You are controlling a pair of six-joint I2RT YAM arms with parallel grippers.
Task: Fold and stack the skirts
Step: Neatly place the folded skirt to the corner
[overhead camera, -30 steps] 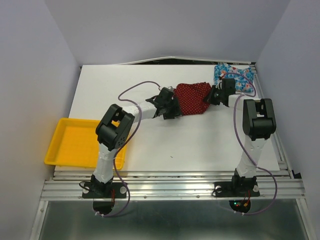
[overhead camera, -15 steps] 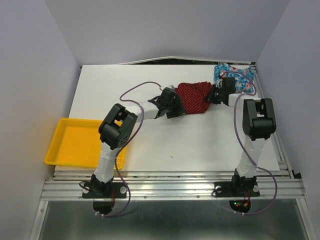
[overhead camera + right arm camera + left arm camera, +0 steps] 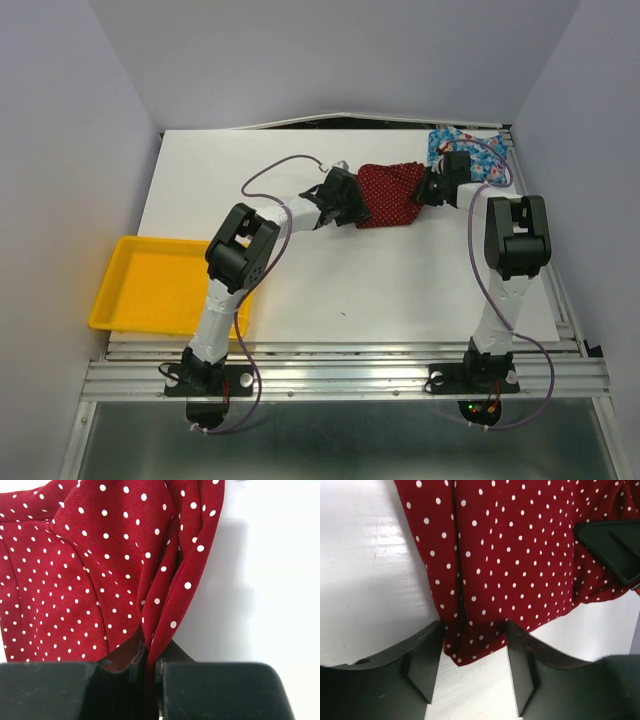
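Observation:
My right gripper takes the red skirt outward over the blue floral skirt (image 3: 482,151) next and releases, as that lies outward to its right in the top view.
The dark red skirt with white dots (image 3: 392,194) lies bunched at the far middle of the table. My left gripper (image 3: 347,203) is at its left edge. In the left wrist view the left gripper (image 3: 472,645) is open, with a corner of the red skirt (image 3: 520,555) lying between its fingers. My right gripper (image 3: 430,189) is at the skirt's right end. In the right wrist view the right gripper (image 3: 152,655) is shut on a pinched fold of the red skirt (image 3: 90,570). The blue floral skirt (image 3: 482,151) lies folded flat in the far right corner.
A yellow tray (image 3: 130,300) sits at the near left of the white table (image 3: 400,290), beside the left arm's base. The right arm's cable (image 3: 492,180) loops over the blue skirt. Grey walls close in the far and side edges.
My left gripper has moved away from the bases, up along the red skirt's left edge, still open. The right gripper has kept its hold and hardly moved.

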